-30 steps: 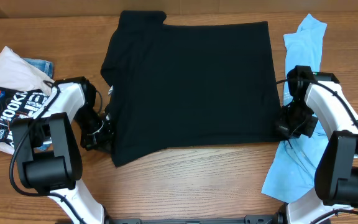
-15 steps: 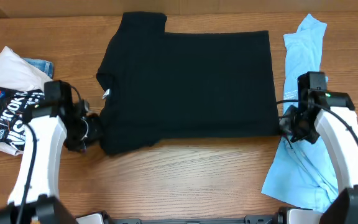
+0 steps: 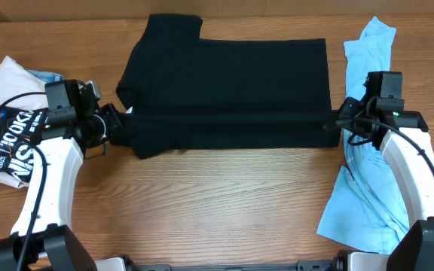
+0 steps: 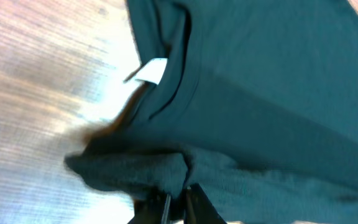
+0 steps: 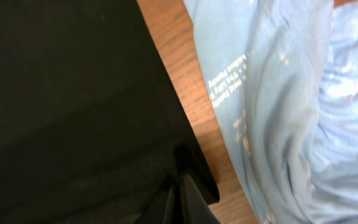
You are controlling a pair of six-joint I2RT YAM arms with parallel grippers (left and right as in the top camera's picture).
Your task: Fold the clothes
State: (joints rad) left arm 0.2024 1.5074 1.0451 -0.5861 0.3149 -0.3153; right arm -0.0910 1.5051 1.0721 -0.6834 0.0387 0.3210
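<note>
My left gripper carries the shirt's corner outward and down beside the collar (image 3: pixel 130 110) (image 4: pixel 173 81) next and releases it there. The shirt's near edge is only partway folded over.
A black T-shirt (image 3: pixel 228 83) lies spread on the wooden table, its near edge lifted and folded partway toward the back. My left gripper (image 3: pixel 117 126) is shut on the shirt's near left corner (image 4: pixel 166 171), beside the collar with its white tag (image 4: pixel 149 70). My right gripper (image 3: pixel 335 126) is shut on the shirt's near right corner (image 5: pixel 191 168). Both corners are held a little above the table.
A light blue garment (image 3: pixel 368 150) lies along the right side under my right arm; it also shows in the right wrist view (image 5: pixel 291 106). A white printed shirt over a denim piece (image 3: pixel 10 120) lies at the left. Bare wood is in front.
Both grippers have lifted the shirt's near edge and carried it toward the back, so the near part now folds over the rest. The arms have stretched forward.
</note>
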